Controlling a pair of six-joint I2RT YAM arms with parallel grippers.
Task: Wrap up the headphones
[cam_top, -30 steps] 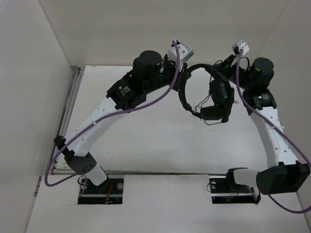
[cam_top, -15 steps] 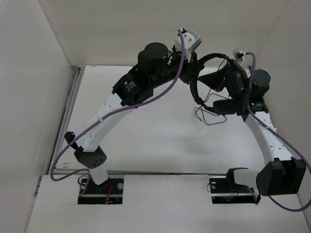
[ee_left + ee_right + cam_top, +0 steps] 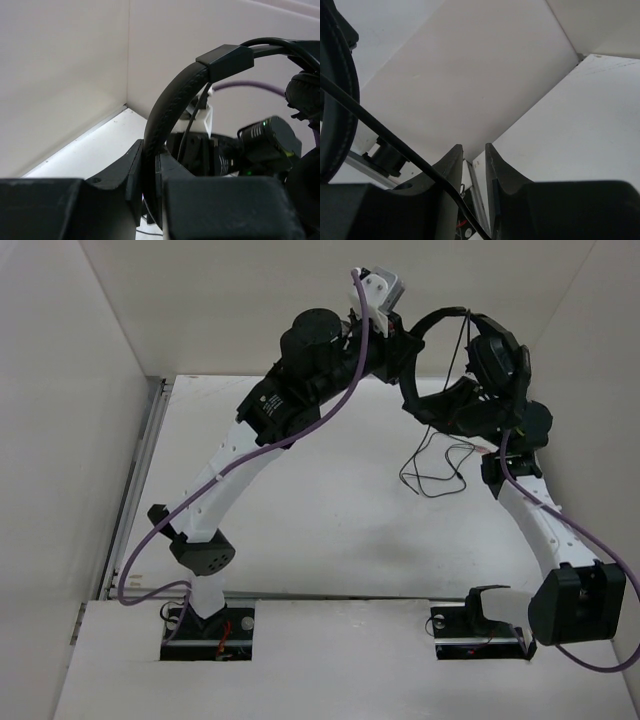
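The robot's right gripper will next move back and to the left in the top view, onto the cord that runs at a slant across one finger beside the headband (image 3: 170,100).
The black headphones (image 3: 495,355) hang in the air at the back right, between both arms. My left gripper (image 3: 403,352) is shut on the padded headband (image 3: 170,100), which runs up from between its jaws (image 3: 150,162). My right gripper (image 3: 474,150) sits behind the ear cups in the top view and is mostly hidden there. Its jaws stand almost together. The thin black cord (image 3: 395,140) crosses its left finger and runs down into the narrow gap. The rest of the cord (image 3: 435,465) lies in loose loops on the table. The headband edge (image 3: 340,100) shows at the left of the right wrist view.
White walls close the table in on the left, back and right. A metal rail (image 3: 145,470) runs along the table's left edge. The right arm's wrist (image 3: 270,145) sits just behind the headband. Purple arm cables (image 3: 330,415) hang beside both arms.
The left arm rose and moved toward the back wall, carrying the headphones higher and to the right. The headset turned a little, with the ear cups now at its right and front, and more cord hangs below.
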